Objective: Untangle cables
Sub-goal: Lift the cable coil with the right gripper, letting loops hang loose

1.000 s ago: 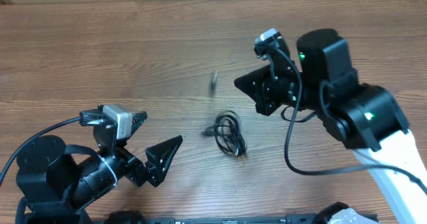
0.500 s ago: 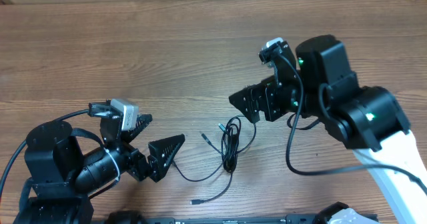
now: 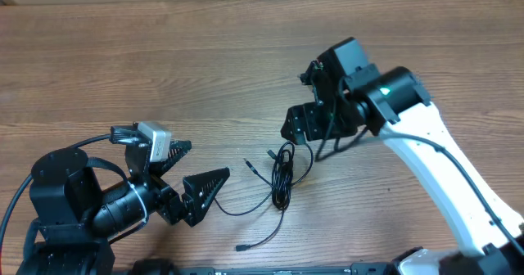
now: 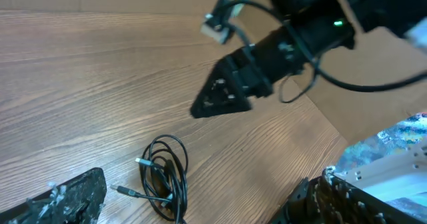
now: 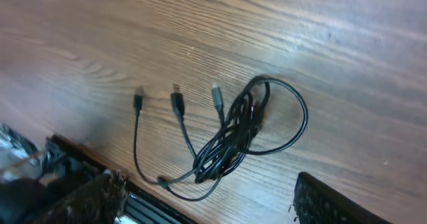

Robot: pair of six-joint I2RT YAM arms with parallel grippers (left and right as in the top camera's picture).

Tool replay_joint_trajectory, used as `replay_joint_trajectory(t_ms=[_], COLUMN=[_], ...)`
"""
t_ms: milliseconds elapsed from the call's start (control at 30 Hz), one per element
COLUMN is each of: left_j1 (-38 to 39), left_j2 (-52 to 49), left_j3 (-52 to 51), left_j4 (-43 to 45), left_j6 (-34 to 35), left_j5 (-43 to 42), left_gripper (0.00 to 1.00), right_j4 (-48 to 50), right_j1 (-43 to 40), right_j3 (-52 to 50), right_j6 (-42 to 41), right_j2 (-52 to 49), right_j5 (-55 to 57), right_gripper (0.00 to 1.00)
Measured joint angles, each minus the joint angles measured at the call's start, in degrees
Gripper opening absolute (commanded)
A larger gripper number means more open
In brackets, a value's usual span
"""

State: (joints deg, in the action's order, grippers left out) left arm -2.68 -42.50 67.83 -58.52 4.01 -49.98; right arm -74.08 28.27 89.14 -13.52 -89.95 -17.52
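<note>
The right gripper moves down and back onto the middle of the tangle [image 3: 282,178] [image 5: 232,138] next.
The cables [image 3: 282,175] lie as a small black tangle on the wooden table, with one strand trailing toward the front edge and a plug end [image 3: 242,247] there. My right gripper [image 3: 300,124] hovers just behind and right of the tangle, jaws wide apart and empty. In the right wrist view the cables [image 5: 235,135] lie ahead of the right gripper [image 5: 210,201], with three plug ends fanned to the left. My left gripper [image 3: 196,170] stands open left of the tangle, not touching it. The left wrist view shows the cables [image 4: 167,177] between the left gripper's [image 4: 200,204] spread fingers.
A black rail [image 3: 270,270] runs along the table's front edge, close to the trailing plug. A white part of the right arm shows at the front right. Bare wood [image 3: 164,70] stretches behind both arms.
The right gripper went from shut to open and swung down toward the tangle. The cables dropped and spread, a strand now trailing toward the front. The left arm shifted slightly.
</note>
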Motion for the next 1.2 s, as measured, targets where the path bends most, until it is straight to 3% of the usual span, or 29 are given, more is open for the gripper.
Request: replay_joint_trajectory(t_ms=[267,433,833,867,900,933,967,1200], left_j1=[0.0,0.0,0.0,0.0,0.0,0.0,0.0,0.0], left_j2=[0.0,0.0,0.0,0.0,0.0,0.0,0.0,0.0], left_j3=[0.0,0.0,0.0,0.0,0.0,0.0,0.0,0.0], left_j4=[0.02,0.31,1.31,1.31,1.31,1.31,1.33,1.31], left_j6=[0.0,0.0,0.0,0.02,0.02,0.02,0.02,0.04], left_j5=[-0.02,-0.31,-0.42,-0.42,-0.42,-0.42,-0.42,-0.42], left_gripper=[1.0,1.0,1.0,1.0,1.0,1.0,1.0,1.0], right_j4=[0.63,4.59,18.53,19.63,20.63,21.57,22.32,24.52], right_j1=[0.0,0.2,7.61,8.37,9.03,9.68,10.14,11.26], right_j3=[-1.57,-8.52,-23.02,-23.65,-24.17,-24.74,-25.11,-25.94], right_j6=[-13.27,-20.83,-28.65,-29.2,-29.59,-30.1,-30.34,-31.34], right_j2=[-2.69,-2.69,-2.69,-2.69,-2.69,-2.69,-2.69,-2.69], right_j5=[4.76,6.51,4.74,4.7,4.63,4.5,4.44,4.22], right_gripper=[0.91,0.91,0.91,0.83,0.59,0.2,0.04,0.04])
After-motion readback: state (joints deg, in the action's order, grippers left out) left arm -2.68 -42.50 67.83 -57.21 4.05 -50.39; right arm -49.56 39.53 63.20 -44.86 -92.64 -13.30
